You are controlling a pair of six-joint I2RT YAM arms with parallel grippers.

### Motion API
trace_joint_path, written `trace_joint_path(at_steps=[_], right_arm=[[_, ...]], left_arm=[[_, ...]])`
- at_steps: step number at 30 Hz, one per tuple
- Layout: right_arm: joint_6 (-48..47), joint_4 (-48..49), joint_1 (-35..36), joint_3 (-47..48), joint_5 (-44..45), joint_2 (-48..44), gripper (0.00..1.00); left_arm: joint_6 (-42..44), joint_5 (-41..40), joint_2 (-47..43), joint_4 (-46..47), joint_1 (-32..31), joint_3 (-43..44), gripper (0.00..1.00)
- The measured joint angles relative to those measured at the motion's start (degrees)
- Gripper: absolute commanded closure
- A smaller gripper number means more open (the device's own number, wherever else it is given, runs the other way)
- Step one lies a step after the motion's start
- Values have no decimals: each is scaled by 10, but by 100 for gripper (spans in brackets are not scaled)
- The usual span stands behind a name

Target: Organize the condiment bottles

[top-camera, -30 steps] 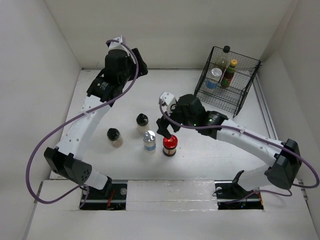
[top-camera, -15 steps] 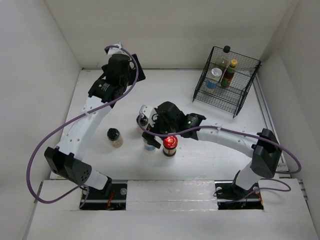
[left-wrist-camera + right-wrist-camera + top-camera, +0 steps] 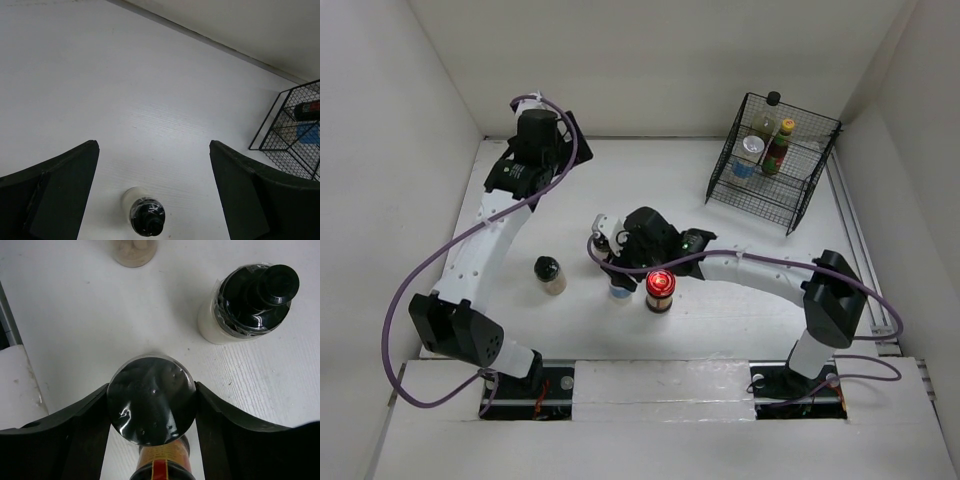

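The jar goes up in my right gripper next, outward over the basket and down beside the silver-lidded one for release, because that spot is empty.
My right gripper (image 3: 151, 402) is shut on the lid of a silver-lidded jar (image 3: 151, 400), which stands on the table; from above this gripper (image 3: 620, 272) covers most of that jar (image 3: 620, 292). The red-lidded jar (image 3: 660, 289) stands just right of it. One black-capped beige jar (image 3: 550, 275) stands to the left. Another black-capped beige jar (image 3: 250, 297) stands just behind the gripper. My left gripper (image 3: 154, 150) is open and empty, high over the far left of the table (image 3: 542, 150). A black-capped jar (image 3: 146, 217) shows far below it.
The black wire basket (image 3: 800, 205) stands at the back right. It holds a tall dark bottle (image 3: 772, 102), a yellow-capped bottle (image 3: 780, 146) and a silver-lidded jar (image 3: 750, 155). White walls enclose the table on three sides.
My right gripper moved left from above the red-lidded jar to the silver-lidded jar and closed on its lid. My left gripper stayed open and moved a little to the left.
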Motion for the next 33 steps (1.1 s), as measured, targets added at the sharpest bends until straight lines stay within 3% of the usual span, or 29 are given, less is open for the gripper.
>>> trace_joint_path(at_steps=[2,7,11,21,27,33], right_arm=[[1,0,0,0,2,0,64],[3,-15,-3,0,36,-19,65],[8,-43,-41,17,50,-84,65],[31,-50,-344,166,153,-202,68],[44,-59,-490,192,185,-171,69],[53,-62,-575,224,165,-82,69]], left_arm=[[0,11,-2,10,-2,-12,11],[1,48,-6,25,-5,-55,12],[4,66,-6,32,-12,-69,13],[8,133,-7,83,-76,-68,13],[24,150,-7,93,-151,-68,13],[35,158,-7,97,-157,-69,13]])
